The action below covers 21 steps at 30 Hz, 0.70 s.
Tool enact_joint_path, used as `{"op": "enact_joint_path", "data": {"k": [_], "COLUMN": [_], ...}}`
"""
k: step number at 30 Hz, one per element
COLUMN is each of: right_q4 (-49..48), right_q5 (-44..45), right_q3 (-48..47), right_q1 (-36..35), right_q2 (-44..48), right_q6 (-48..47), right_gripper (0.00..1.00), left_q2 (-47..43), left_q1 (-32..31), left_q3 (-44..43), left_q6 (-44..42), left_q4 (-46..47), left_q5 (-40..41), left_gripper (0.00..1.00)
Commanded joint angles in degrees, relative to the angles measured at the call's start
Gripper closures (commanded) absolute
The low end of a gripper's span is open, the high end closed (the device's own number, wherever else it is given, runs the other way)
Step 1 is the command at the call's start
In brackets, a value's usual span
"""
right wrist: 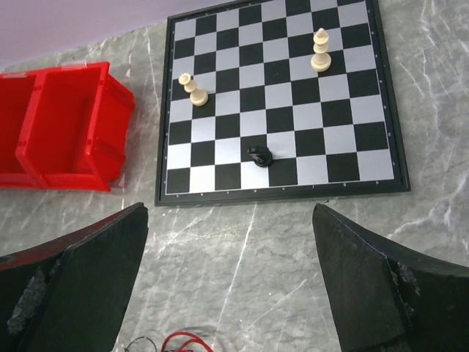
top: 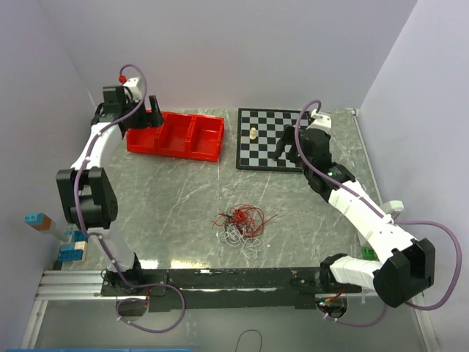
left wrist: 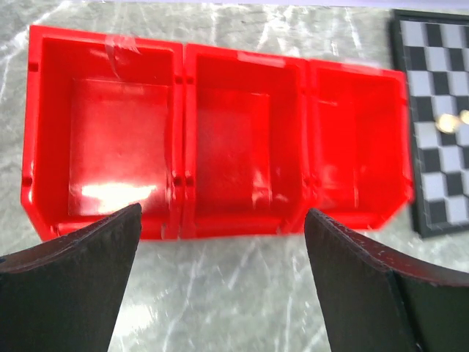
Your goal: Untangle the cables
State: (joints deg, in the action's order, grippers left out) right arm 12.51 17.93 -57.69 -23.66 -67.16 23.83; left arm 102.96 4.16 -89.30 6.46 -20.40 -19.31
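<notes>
The left gripper comes down next onto the red tray's divider farther from the chessboard. Empty sections of the tray on both sides of it leave room for my fingers.
The cables [top: 242, 223] lie as one tangled bunch of thin red, white and black loops on the marble table, near the front middle. A few red and black loops show at the bottom edge of the right wrist view [right wrist: 172, 343]. My left gripper [top: 151, 111] is open and empty, raised at the far left over the red tray; the left wrist view [left wrist: 223, 242] shows bare table between its fingers. My right gripper [top: 287, 147] is open and empty over the near edge of the chessboard, far behind the cables; it also shows in its wrist view [right wrist: 229, 249].
A red three-compartment tray [top: 176, 136] stands at the back left, empty [left wrist: 220, 139]. A chessboard [top: 272, 139] lies at the back right with two white pieces [right wrist: 193, 89] and a standing black piece [right wrist: 259, 155]. Coloured blocks [top: 66, 242] sit off the left edge.
</notes>
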Motion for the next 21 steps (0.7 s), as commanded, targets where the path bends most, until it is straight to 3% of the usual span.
{"op": "enact_joint_path", "data": {"k": [1,9,16,21], "right_q4": [-2.1,-3.6,-4.6,-4.7], "right_q5": [3.9,4.2,3.5,3.2], "right_q3": [1.4,4.2,5.1,4.8], "right_q1": [-2.3,-5.1,-6.0,-6.0], "right_q2": [0.9,2.8,4.2,3.6], "right_q6": [-2.0,-2.5,-3.5,-3.8], "right_gripper": [0.0,0.01,0.02,0.03], "left_q2": [6.3,17.1,20.7,20.4], "left_q1": [-1.8,-5.7,-6.0,-6.6], "left_q3": [-6.8,-14.9,-17.0,-12.5], "left_q6": [-0.2,1.5,0.8,-0.8], "left_q4": [0.8,1.3,1.9,3.4], "left_q5": [6.9,18.9,18.9,19.1], "left_gripper": [0.03,0.03,0.01,0.19]}}
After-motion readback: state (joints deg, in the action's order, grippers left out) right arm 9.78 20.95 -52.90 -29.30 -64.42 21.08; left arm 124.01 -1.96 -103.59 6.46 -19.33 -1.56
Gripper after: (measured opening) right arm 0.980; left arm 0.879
